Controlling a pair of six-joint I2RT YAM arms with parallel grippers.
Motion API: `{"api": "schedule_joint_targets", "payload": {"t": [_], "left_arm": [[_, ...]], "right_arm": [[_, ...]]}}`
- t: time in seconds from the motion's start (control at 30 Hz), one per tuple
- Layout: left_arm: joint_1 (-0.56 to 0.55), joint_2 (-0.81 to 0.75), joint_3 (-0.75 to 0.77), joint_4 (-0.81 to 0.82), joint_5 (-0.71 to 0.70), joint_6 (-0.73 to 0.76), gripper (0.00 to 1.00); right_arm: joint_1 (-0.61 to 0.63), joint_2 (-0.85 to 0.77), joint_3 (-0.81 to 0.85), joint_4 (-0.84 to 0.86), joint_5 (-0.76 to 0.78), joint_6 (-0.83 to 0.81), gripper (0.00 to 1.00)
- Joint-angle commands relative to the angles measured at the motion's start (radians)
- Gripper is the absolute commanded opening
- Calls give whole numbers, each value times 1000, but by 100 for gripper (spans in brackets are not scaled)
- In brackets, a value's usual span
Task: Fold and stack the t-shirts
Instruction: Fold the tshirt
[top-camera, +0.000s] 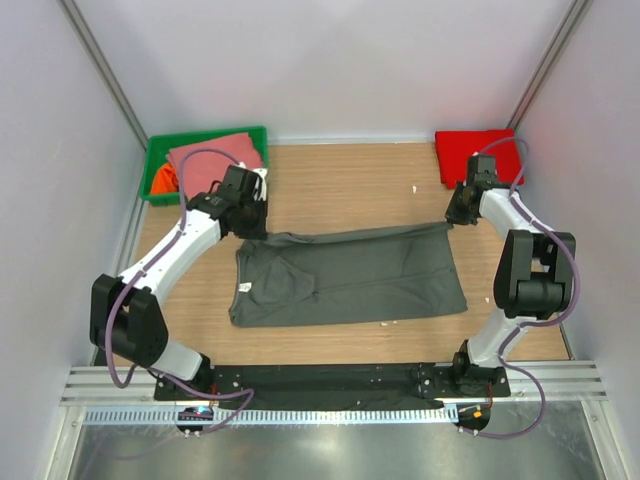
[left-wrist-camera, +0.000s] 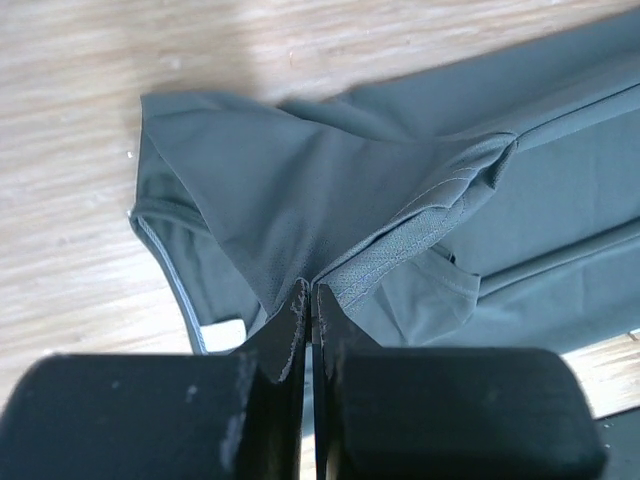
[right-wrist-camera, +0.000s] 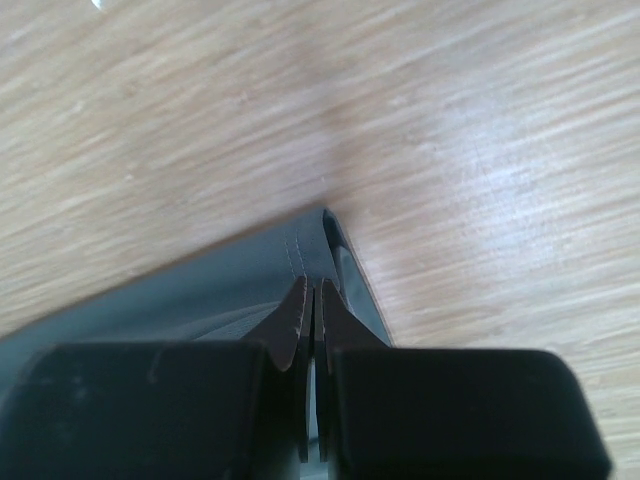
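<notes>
My right gripper draws back next, laying its corner of the t-shirt over the cloth. Both ends of the t-shirt's far edge are pinched; the t-shirt lies flat nearer me.
The dark grey t-shirt (top-camera: 345, 275) lies spread across the middle of the table, its white neck label at the left. My left gripper (top-camera: 250, 222) is shut on the shirt's far left corner; in the left wrist view (left-wrist-camera: 311, 290) the cloth (left-wrist-camera: 300, 190) rises in a fold into the closed jaws. My right gripper (top-camera: 457, 215) is shut on the far right hem corner, seen in the right wrist view (right-wrist-camera: 311, 285) with the stitched hem (right-wrist-camera: 300, 250) pinched. A folded red t-shirt (top-camera: 477, 155) lies at the far right corner. A salmon-pink t-shirt (top-camera: 215, 155) and an orange one (top-camera: 163, 180) are in the bin.
A green plastic bin (top-camera: 205, 135) stands at the far left corner, just behind my left arm. Grey walls close in the table on three sides. Small white scraps (top-camera: 414, 188) lie on the wood.
</notes>
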Motion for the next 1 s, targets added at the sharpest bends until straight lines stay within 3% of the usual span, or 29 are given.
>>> {"api": "schedule_joint_targets", "payload": {"t": [0.0,0.43,0.97], "left_arm": [[-4,-70,-26,2,-20,-51,0],[-7,-187,-175,-46,-45,-183,0],[-10,-190,-221,-67,-37,-205,0]], "right_arm": [[-4,-68,-36,7,29,16,1],[-4,-124,-140,7,9,21,1],[-4,-191,-236,13,14,26,3]]}}
